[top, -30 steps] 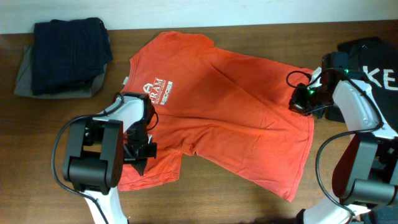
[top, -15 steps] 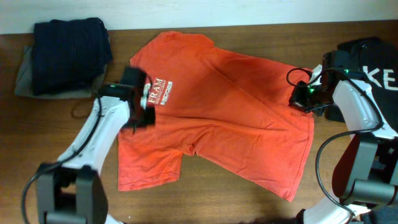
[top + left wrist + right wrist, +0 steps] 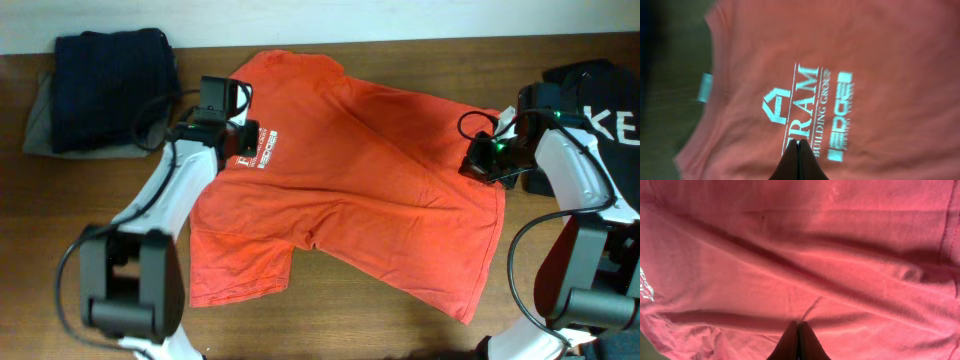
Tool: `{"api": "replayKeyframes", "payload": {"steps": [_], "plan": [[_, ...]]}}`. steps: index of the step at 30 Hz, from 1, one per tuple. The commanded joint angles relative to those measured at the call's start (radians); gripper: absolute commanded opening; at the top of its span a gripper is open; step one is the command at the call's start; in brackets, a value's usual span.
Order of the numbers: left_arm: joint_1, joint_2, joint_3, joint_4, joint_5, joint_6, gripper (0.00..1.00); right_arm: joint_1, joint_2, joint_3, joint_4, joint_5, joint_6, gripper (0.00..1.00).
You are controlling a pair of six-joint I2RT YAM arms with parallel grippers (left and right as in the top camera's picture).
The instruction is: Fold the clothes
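Observation:
The shirt's cloth (image 3: 463,190) lies flat under the right gripper, which is shut and holds none of it, so the gripper should next move slightly back and open its fingers before it can grip the shirt.
The clothes, an orange-red T-shirt (image 3: 370,170), lie spread out and wrinkled on the wooden table, with the collar at the back left. The white chest logo (image 3: 262,150) faces up and fills the left wrist view (image 3: 805,112). My left gripper (image 3: 243,142) (image 3: 798,142) hovers over that logo, shut and holding nothing. My right gripper (image 3: 468,166) (image 3: 798,323) is shut at the shirt's right side, its tips low over the cloth where a small crease (image 3: 812,305) starts. No cloth shows between its jaws.
A folded dark navy garment (image 3: 110,85) lies on a grey cloth (image 3: 38,125) at the back left. A black garment with white lettering (image 3: 605,90) sits at the right edge, behind my right arm. Bare wood (image 3: 330,320) shows along the front.
My left arm has swung from the shirt's front left sleeve up toward the collar and now sits over the logo. The right arm and the shirt have stayed put.

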Motion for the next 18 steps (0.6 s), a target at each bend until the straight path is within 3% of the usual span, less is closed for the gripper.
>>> {"api": "replayKeyframes", "payload": {"steps": [1,18], "plan": [[0.014,0.054,-0.002,0.028,-0.005,0.051,0.01,0.004,0.007,0.017,-0.012,-0.02,-0.007,0.04],[0.098,0.161,-0.002,0.055,-0.011,0.066,0.01,0.005,0.007,0.017,-0.05,-0.02,-0.007,0.04]]}}
